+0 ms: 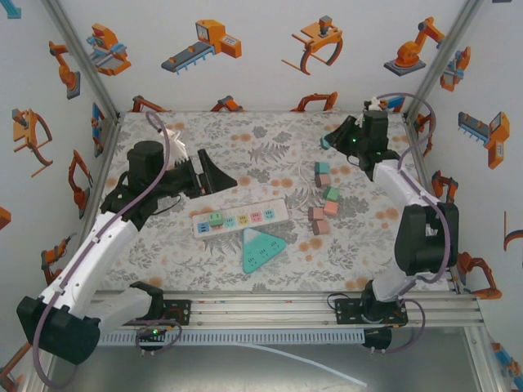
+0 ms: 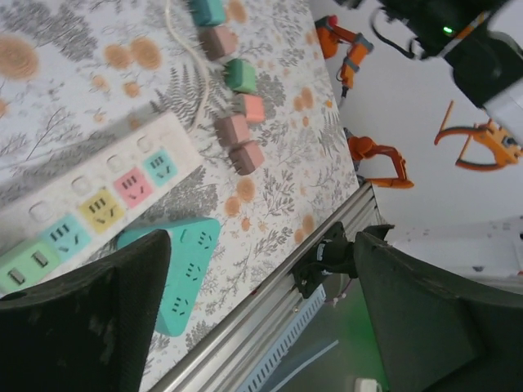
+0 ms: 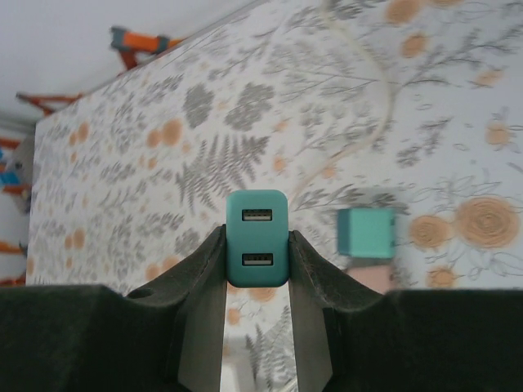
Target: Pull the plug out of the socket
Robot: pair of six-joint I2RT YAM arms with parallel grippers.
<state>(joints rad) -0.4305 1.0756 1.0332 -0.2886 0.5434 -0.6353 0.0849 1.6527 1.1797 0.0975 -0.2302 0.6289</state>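
My right gripper needs to bring the held teal cube down next onto the clear tabletop at the other teal cube's far side (image 1: 327, 155) (image 3: 381, 188), the free spot below it, and let go of the held cube.
My right gripper (image 3: 257, 255) is shut on a teal plug (image 3: 257, 237) with two USB ports, held in the air over the far right of the table, as the top view also shows for the gripper (image 1: 331, 140) and plug (image 1: 325, 143). The white power strip (image 1: 241, 218) lies mid-table with a green plug (image 1: 215, 219) seated near its left end. My left gripper (image 1: 217, 175) hangs open just behind the strip, nothing between its fingers (image 2: 82, 318). The strip (image 2: 106, 196) lies below it in the left wrist view.
A teal triangular socket block (image 1: 260, 249) lies in front of the strip. Several loose teal, pink and green plugs (image 1: 325, 196) lie in a row right of the strip, one teal cube (image 3: 366, 233) at the far end of the row. The strip's white cord (image 1: 304, 181) curls toward the back.
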